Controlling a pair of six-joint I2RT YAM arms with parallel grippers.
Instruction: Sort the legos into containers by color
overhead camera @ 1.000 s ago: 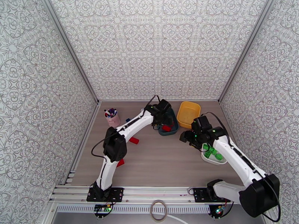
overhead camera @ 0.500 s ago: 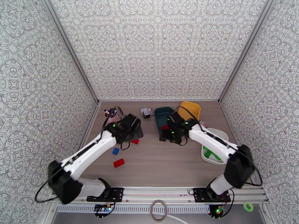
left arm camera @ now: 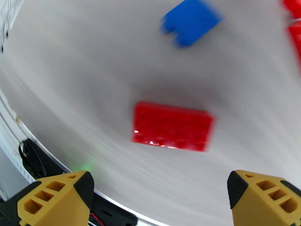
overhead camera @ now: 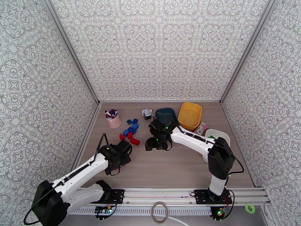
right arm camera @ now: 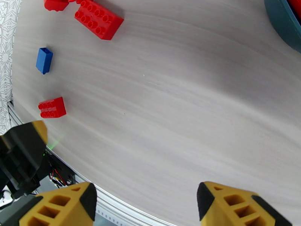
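The red lego is below the left gripper with its short ends facing the open fingers, so the left gripper needs to lower around the lego next and close on those ends.
My left gripper (overhead camera: 119,158) hangs open above a red lego (left arm camera: 172,126) at the table's near left, its yellow fingers (left arm camera: 56,200) wide on either side. A blue lego (left arm camera: 191,20) lies just past it. My right gripper (overhead camera: 151,143) is open and empty over mid-table; its view shows a long red lego (right arm camera: 99,19), a blue lego (right arm camera: 44,60) and a small red lego (right arm camera: 52,107). Blue legos (overhead camera: 131,127) and red legos (overhead camera: 131,137) cluster left of the teal container (overhead camera: 167,113). The yellow container (overhead camera: 190,115) and white container (overhead camera: 218,133) stand to the right.
A pink cup with pens (overhead camera: 113,118) stands at the back left, and a white-grey cube gadget (overhead camera: 146,113) beside the teal tub. A small red-and-white packet (overhead camera: 201,128) lies between the yellow and white tubs. The metal rail (overhead camera: 158,193) runs along the near edge.
The left arm pulled back from the teal tub to the near left, over the red lego, and opened fully. The right arm swung left from the white tub to mid-table.
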